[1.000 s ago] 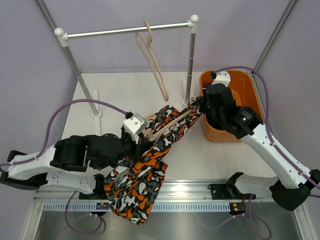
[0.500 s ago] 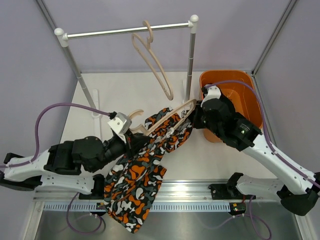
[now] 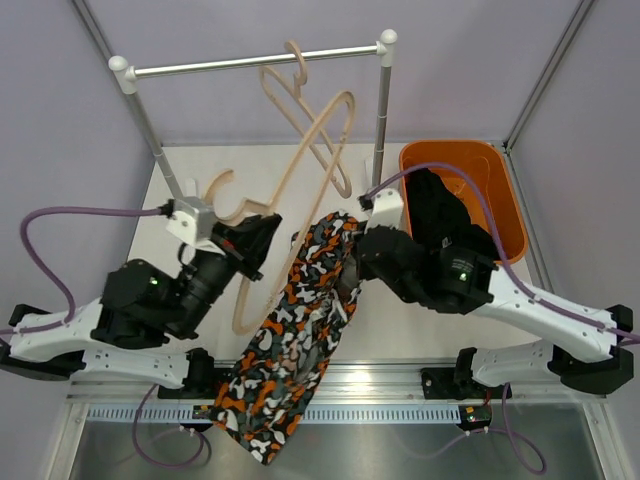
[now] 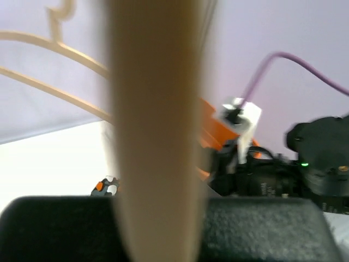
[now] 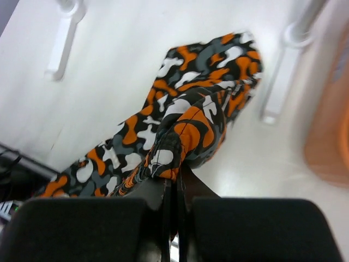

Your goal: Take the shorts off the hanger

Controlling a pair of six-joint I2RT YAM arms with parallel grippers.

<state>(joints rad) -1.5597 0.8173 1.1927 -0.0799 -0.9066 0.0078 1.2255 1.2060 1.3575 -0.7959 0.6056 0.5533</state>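
Note:
To the right of my right gripper in the top view, the orange bin [image 3: 495,200] holds black shorts, so I should lift across, lower the patterned shorts [image 3: 300,330] inside and release.
The patterned shorts [image 3: 300,330], blotched orange, black, grey and white, hang from my right gripper [image 3: 350,252] and trail down over the table's near edge. In the right wrist view the right gripper [image 5: 174,183] is shut on a fold of the patterned shorts [image 5: 185,125]. My left gripper [image 3: 260,238] is shut on a bare wooden hanger [image 3: 300,180] and holds it tilted in the air, apart from the shorts. In the left wrist view the hanger [image 4: 155,136] is a blurred tan bar between the fingers of the left gripper [image 4: 158,224]. The black shorts [image 3: 437,205] lie in the orange bin [image 3: 495,200].
A second wooden hanger [image 3: 295,90] hangs on the metal rail [image 3: 250,62] at the back. The rail's right post [image 3: 380,120] stands beside the bin, and its left post [image 3: 160,150] rises behind the left arm. A metal track [image 3: 400,385] runs along the near edge.
The left gripper raised the hanger up and to the left, out of the patterned shorts. The right gripper moved left with the shorts, which now hang from it alone.

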